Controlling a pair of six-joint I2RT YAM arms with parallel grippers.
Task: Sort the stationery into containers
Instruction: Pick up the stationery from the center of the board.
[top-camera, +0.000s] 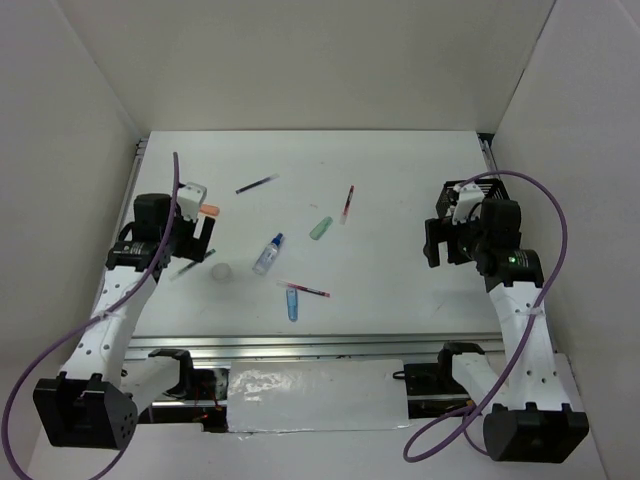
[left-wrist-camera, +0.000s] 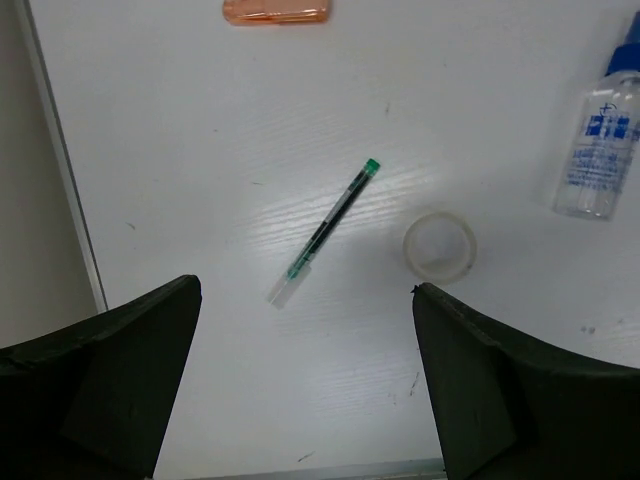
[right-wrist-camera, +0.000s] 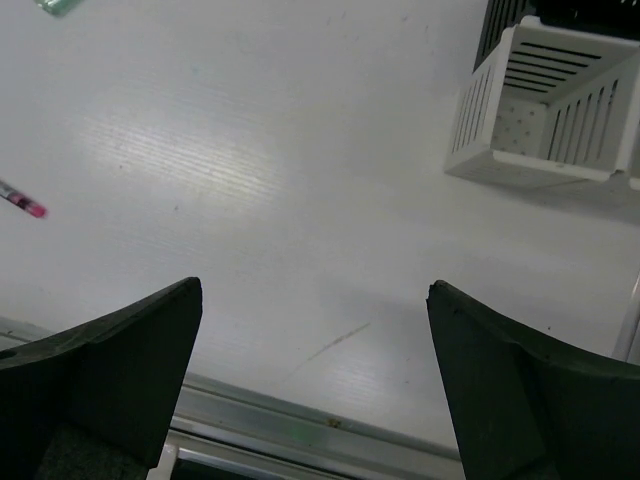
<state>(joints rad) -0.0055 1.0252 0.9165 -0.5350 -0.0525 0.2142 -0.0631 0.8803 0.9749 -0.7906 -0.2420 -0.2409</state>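
The blue-capped clear bottle (left-wrist-camera: 600, 140) is below and to the right in the top view, so my left gripper should swing that way and down onto the bottle's body.
The stationery lies scattered on the white table. A green-tipped pen (left-wrist-camera: 325, 225) and a white round tape roll (left-wrist-camera: 439, 246) lie just ahead of my left gripper (left-wrist-camera: 305, 300), which is open and empty above the table. An orange piece (left-wrist-camera: 276, 11) and a blue-capped clear bottle (left-wrist-camera: 600, 140) lie further off. The top view shows a blue marker (top-camera: 292, 301), a red pen (top-camera: 305, 290), a pale green tube (top-camera: 320, 228), another red pen (top-camera: 347, 203) and a dark pen (top-camera: 257, 184). My right gripper (right-wrist-camera: 315, 288) is open and empty; a white slatted bin (right-wrist-camera: 540, 110) and a black bin (right-wrist-camera: 500, 20) stand ahead to its right.
A metal rail (right-wrist-camera: 300, 425) runs along the table's near edge under the right gripper. White walls enclose the table on three sides. In the top view the right arm (top-camera: 490, 240) covers most of the bins.
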